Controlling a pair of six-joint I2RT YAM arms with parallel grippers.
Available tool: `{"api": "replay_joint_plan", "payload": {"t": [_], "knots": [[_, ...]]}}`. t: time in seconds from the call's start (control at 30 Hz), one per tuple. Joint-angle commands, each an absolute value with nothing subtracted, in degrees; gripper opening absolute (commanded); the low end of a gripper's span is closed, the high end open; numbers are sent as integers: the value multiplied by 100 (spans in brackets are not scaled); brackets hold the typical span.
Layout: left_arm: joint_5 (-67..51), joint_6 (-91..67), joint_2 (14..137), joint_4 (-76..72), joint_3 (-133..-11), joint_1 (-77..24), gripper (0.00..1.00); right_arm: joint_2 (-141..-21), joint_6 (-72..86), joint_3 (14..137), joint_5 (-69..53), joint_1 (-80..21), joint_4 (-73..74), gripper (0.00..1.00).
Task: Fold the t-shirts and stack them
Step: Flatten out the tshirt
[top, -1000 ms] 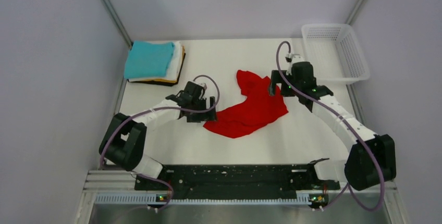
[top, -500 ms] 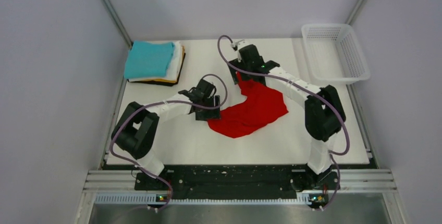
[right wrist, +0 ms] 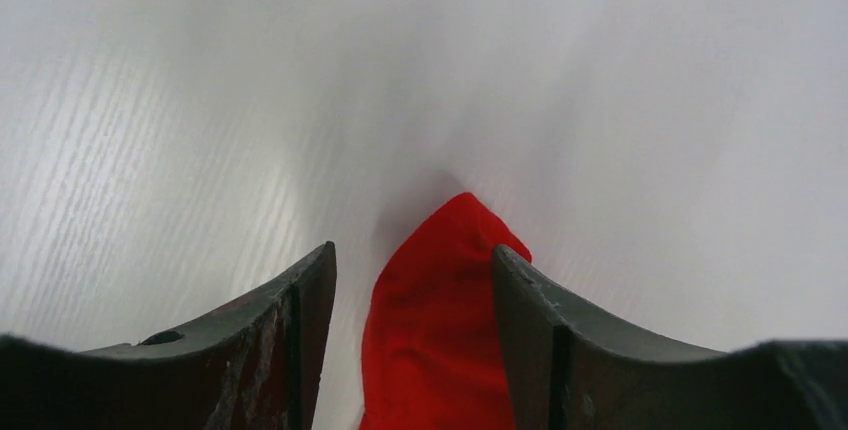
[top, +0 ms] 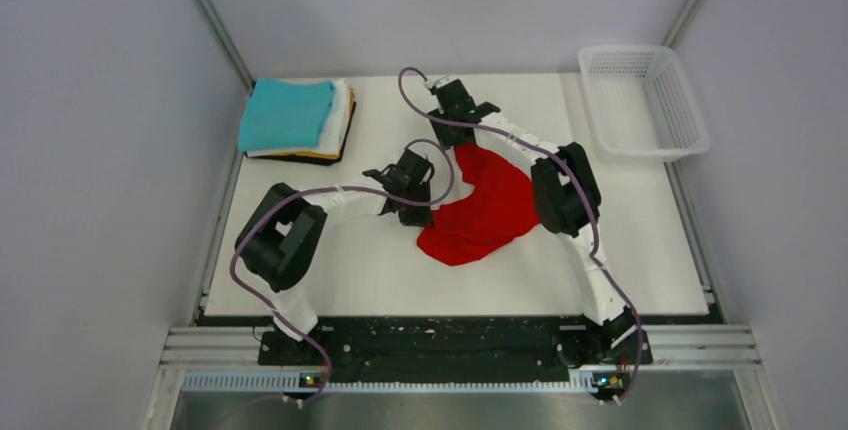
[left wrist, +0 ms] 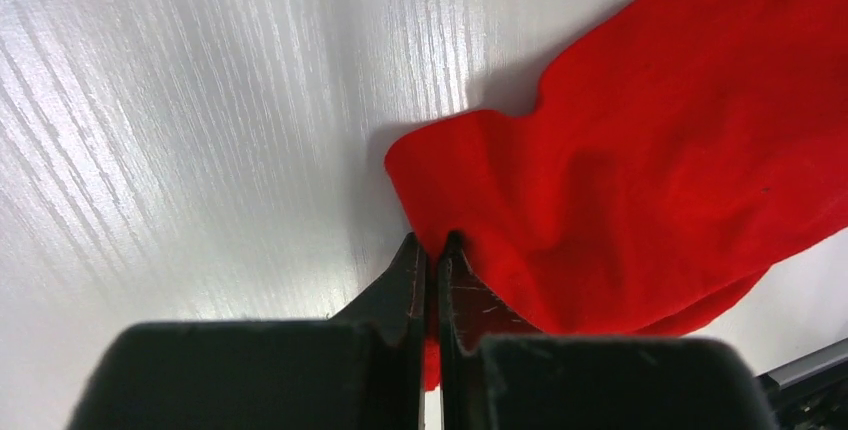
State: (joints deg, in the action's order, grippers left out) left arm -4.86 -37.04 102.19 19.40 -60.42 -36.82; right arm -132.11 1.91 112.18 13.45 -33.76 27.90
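The shirt is lying crumpled, with its pinched fold in my left gripper. Next I need to lift the fold, carry it outward and down to a few centimetres above the tabletop (top: 367, 146) beside the teal stack, and let go.
A crumpled bright red t-shirt (top: 485, 205) lies mid-table. My left gripper (top: 420, 212) is at its left edge. In the left wrist view the left gripper (left wrist: 432, 245) is shut, pinching a fold of the red t-shirt (left wrist: 640, 150). My right gripper (top: 452, 142) hovers at the shirt's far corner. In the right wrist view the right gripper (right wrist: 413, 260) stands open astride a pointed tip of the red cloth (right wrist: 440, 310), and the right finger (right wrist: 530, 300) touches the cloth's edge. A stack of folded t-shirts (top: 290, 115), teal on top, sits at the back left.
A white mesh basket (top: 680, 120) stands at the back right corner. The right arm's elbow (top: 565, 190) rises over the shirt's right side. Grey walls close in the white table (top: 330, 270) on both sides.
The left gripper slid right and shut on the shirt's left edge, dragging it slightly right. The right arm swung left from the shirt's right side to its far corner, its jaws narrowing.
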Motion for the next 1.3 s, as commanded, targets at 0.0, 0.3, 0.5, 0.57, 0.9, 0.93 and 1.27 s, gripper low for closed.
{"api": "replay_joint_plan", "payload": {"t": [0.0,0.3,0.5,0.57,0.9,0.93,1.27], "knots": [[-196,-3843,10365,2357,-5599,-3735,0,-13532,42,11914,1251,-3254,3186,55],[659,-4033,9989,2784,-5590,-3737,0,-13676,-162,11759,1602,-3257,3463,31],[1154,-4073,9702,3123,-5759,-3727,0,-13523,271,11688,2295,-3187,3317,0],[1482,-4099,9522,3359,-5890,-3733,0,-13187,420,11539,2318,-3099,3094,0],[4053,-4104,7866,4156,-6944,-3553,0,-9556,660,9199,2883,-2539,1282,0],[4408,-4066,7712,4212,-7120,-3539,0,-9181,647,8979,2899,-2466,1158,0],[5116,-1931,5798,1749,-7391,-3521,0,-6566,647,8215,2252,-2288,943,0]]}}
